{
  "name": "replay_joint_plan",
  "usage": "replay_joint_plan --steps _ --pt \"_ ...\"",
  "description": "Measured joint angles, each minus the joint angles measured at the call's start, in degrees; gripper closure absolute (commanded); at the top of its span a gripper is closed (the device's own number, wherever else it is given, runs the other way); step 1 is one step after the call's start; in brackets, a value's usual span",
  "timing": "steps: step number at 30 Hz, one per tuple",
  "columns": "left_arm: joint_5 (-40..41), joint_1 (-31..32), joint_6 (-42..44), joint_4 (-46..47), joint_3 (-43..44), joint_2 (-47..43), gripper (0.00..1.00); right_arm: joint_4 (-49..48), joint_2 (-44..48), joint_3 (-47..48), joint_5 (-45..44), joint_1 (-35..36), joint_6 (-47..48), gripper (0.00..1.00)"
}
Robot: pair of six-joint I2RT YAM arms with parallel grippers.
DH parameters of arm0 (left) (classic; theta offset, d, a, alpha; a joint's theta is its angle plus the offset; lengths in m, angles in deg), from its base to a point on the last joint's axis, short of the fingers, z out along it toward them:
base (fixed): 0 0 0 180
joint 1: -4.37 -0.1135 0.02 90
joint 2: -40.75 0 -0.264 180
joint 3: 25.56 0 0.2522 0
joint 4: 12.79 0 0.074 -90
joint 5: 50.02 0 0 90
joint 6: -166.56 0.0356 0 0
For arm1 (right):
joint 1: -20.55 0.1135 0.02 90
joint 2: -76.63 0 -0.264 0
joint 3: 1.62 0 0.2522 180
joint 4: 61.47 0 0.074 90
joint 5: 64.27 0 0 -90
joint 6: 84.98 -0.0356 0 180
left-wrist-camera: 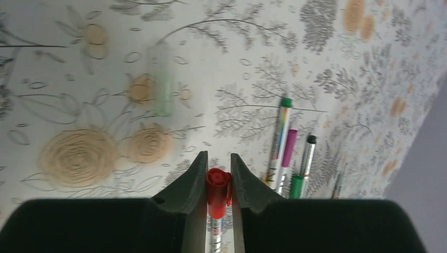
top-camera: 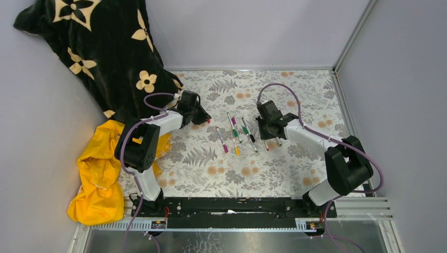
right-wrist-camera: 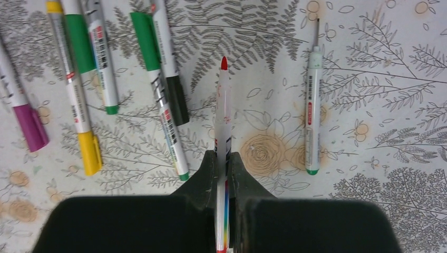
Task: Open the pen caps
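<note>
The whitish pen's red tip is bare, so my right gripper will move down and toward the uncapped green pen and release the whitish pen's body onto the cloth (right-wrist-camera: 284, 117) beside it.
My left gripper (left-wrist-camera: 217, 158) is shut on a red pen cap (left-wrist-camera: 217, 191), held off the table at the left (top-camera: 204, 119). In my right gripper (right-wrist-camera: 223, 155), which is shut, is a whitish pen (right-wrist-camera: 223, 105) with its red tip bare and pointing away; this gripper hangs right of the pen group (top-camera: 270, 130). Several capped pens (top-camera: 236, 134) lie between the arms, with yellow (right-wrist-camera: 90, 152), magenta (right-wrist-camera: 31, 127), green (right-wrist-camera: 145, 34) and black (right-wrist-camera: 178, 100) caps. An uncapped green pen (right-wrist-camera: 312, 116) lies to the right. A loose pale green cap (left-wrist-camera: 162, 79) rests on the cloth.
A floral tablecloth (top-camera: 211, 168) covers the table. A black flowered blanket (top-camera: 105, 47) is heaped at the back left, and a yellow cloth (top-camera: 100, 168) lies at the left edge beside the left arm. Grey walls close in the back and right.
</note>
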Motion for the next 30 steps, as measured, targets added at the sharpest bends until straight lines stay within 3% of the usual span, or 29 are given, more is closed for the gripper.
replay_joint_plan --steps 12,21,30 --pt "2.89 -2.75 0.42 -2.78 -2.4 0.83 0.8 -0.7 -5.35 0.0 -2.01 -2.67 1.44 0.87" --pt "3.08 -3.17 0.09 -2.47 -2.73 1.42 0.68 -1.79 -7.93 0.0 -1.97 -3.74 2.1 0.61" --pt "2.91 -3.34 -1.09 -1.57 -3.1 1.4 0.65 -2.56 -7.93 0.02 -1.97 -3.8 2.38 0.56"
